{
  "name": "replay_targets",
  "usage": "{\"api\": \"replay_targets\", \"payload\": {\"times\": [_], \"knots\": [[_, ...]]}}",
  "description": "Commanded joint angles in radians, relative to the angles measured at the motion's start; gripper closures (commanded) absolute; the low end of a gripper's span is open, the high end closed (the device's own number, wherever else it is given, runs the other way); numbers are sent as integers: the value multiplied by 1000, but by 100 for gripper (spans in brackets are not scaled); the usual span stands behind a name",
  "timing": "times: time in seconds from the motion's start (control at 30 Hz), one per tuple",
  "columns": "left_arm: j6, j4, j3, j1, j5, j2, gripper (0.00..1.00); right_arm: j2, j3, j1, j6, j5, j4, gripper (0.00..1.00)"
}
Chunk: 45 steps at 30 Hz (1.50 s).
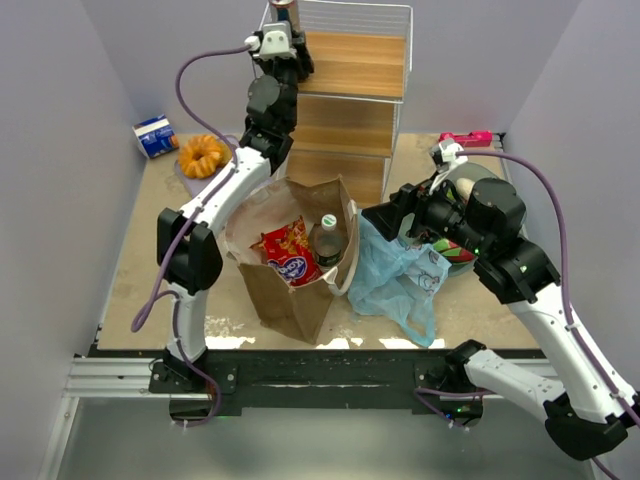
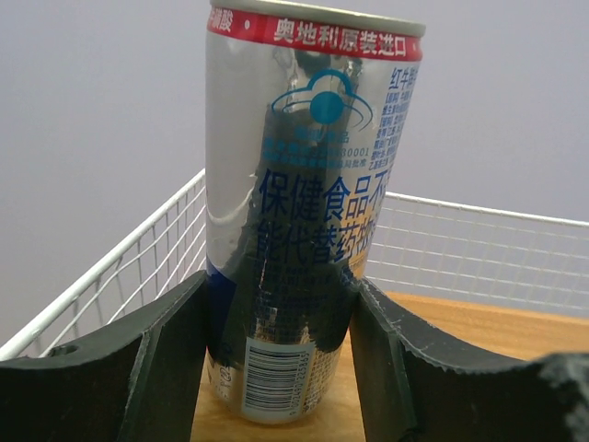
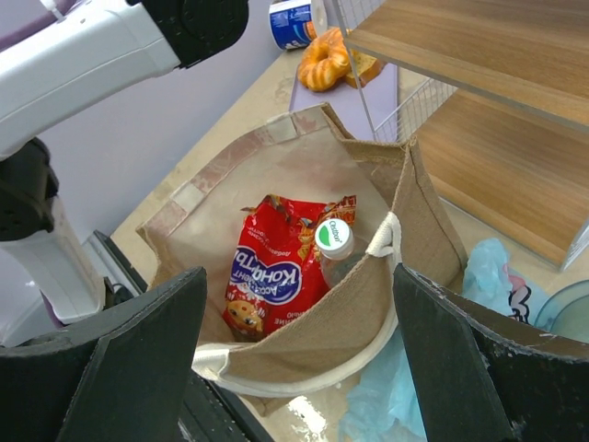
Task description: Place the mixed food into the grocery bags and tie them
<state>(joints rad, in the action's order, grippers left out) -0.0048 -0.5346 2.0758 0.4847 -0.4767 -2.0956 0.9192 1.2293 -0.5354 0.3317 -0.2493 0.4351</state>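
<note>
I should next bring the can back off the shelf with my left gripper and down to release it in the paper bag (image 1: 312,244), which stands open with the packet and bottle inside.
A silver drink can (image 2: 308,184) with a red top band and blue print stands upright on the wooden top shelf (image 2: 479,336). My left gripper (image 2: 281,308) is shut on the can, one finger against each side. In the top view that gripper (image 1: 287,27) and the can (image 1: 285,10) are at the left end of the shelf. The brown paper bag (image 1: 300,300) stands open, holding a red snack packet (image 3: 281,267) and a clear bottle (image 3: 333,238) with a green-white cap. My right gripper (image 3: 299,295) hangs open to the right of the bag (image 3: 368,313). Beside it lies the light-blue plastic bag (image 1: 400,280).
A white wire rack with wooden shelves (image 1: 350,60) stands at the back. An orange ring pastry (image 1: 203,155) and a blue-white carton (image 1: 156,136) sit at the back left. A green bowl (image 1: 455,252) is under my right arm. A pink object (image 1: 465,138) lies at the back right.
</note>
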Motion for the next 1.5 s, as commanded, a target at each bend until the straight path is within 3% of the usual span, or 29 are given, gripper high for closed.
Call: {"api": "replay_targets", "payload": {"times": [0.0, 0.17, 0.7, 1.47], "knots": [[51, -50, -186, 3, 26, 43, 89, -3, 18, 3, -11, -7, -6, 14], [94, -108, -244, 23, 110, 108, 100, -13, 10, 3, -13, 11, 4, 14], [117, -297, -393, 46, 291, 279, 100, -2, 16, 3, -28, 38, 24, 14], [72, -355, -431, 46, 388, 405, 100, 6, 22, 3, -45, 62, 47, 14]]}}
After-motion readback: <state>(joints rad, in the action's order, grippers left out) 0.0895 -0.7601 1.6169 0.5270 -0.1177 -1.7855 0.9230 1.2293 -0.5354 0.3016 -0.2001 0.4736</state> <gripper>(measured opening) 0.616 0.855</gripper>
